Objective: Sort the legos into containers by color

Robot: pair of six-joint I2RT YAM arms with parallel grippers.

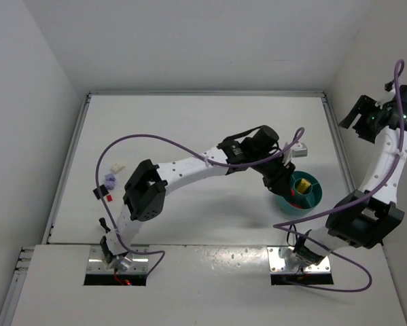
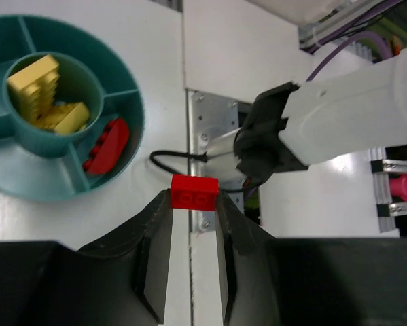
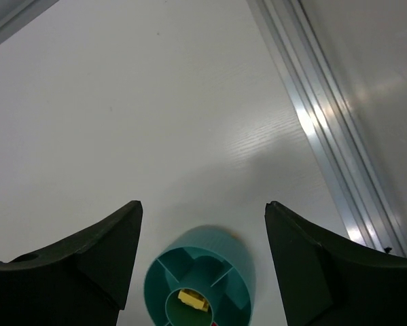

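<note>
My left gripper shifts over the outer section of the teal bowl [image 1: 285,204] next, where a red lego already lies, and lowers the held red lego.
My left gripper [image 2: 193,202] is shut on a small red lego [image 2: 194,191], pinched at the fingertips just beside the teal bowl [image 2: 125,81]. The bowl's centre cup holds yellow legos [image 2: 43,95], and a red lego [image 2: 107,146] lies in one outer compartment. From above, the left gripper [image 1: 285,178] hangs at the bowl's [image 1: 285,204] left rim. Cream [image 1: 117,166], lavender [image 1: 110,180], red [image 1: 109,197] and black [image 1: 96,193] legos lie at the table's left. My right gripper [image 3: 203,205] is open and empty, high above the bowl [image 3: 220,255], raised at the far right [image 1: 354,117].
The right arm's link and black joint [image 2: 285,129] stand close by the bowl over a metal mounting plate [image 2: 213,122]. An aluminium rail [image 3: 325,136] edges the table on the right. Purple cables [image 1: 155,139] loop over both arms.
</note>
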